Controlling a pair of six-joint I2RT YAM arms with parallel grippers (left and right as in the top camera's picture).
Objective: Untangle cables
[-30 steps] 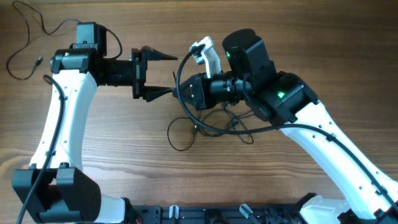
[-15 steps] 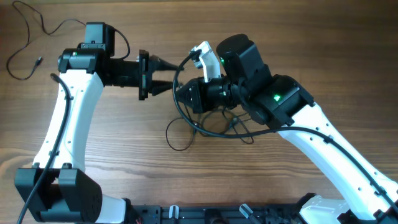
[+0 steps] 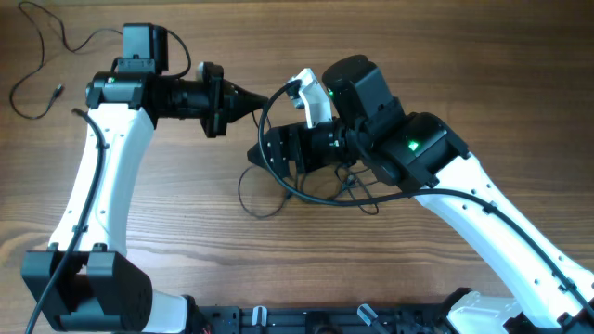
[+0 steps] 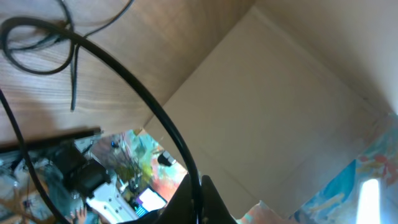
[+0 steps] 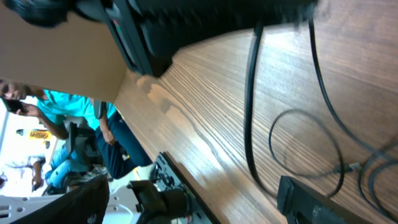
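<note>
My left gripper moves down and left in the overhead view next, beside the separate wire, and releases the black cable clear of the tangle.
The cables (image 3: 345, 182) lie as a thin black tangle on the wood, mostly hidden under my right arm, with one loose loop (image 3: 258, 197) spread to the left. My left gripper (image 3: 263, 96) is shut on a black cable (image 4: 134, 84), pinched between its fingertips and arcing away toward the table. My right gripper (image 3: 262, 145) stands open just below it, above the loose loop. In the right wrist view my right gripper (image 5: 186, 205) has nothing between its fingers; a black cable (image 5: 249, 106) hangs beside one finger and a thin loop (image 5: 305, 146) lies on the wood.
A separate thin black wire (image 3: 56, 42) with a small plug (image 3: 58, 91) lies at the table's far left corner. The right arm's thick black cable (image 3: 371, 199) loops around the tangle. The two wrists are close together at the table's middle.
My left gripper has closed on the black cable and shifted slightly up and right. My right gripper has gone from shut to open. The loose loop has slid a little left.
</note>
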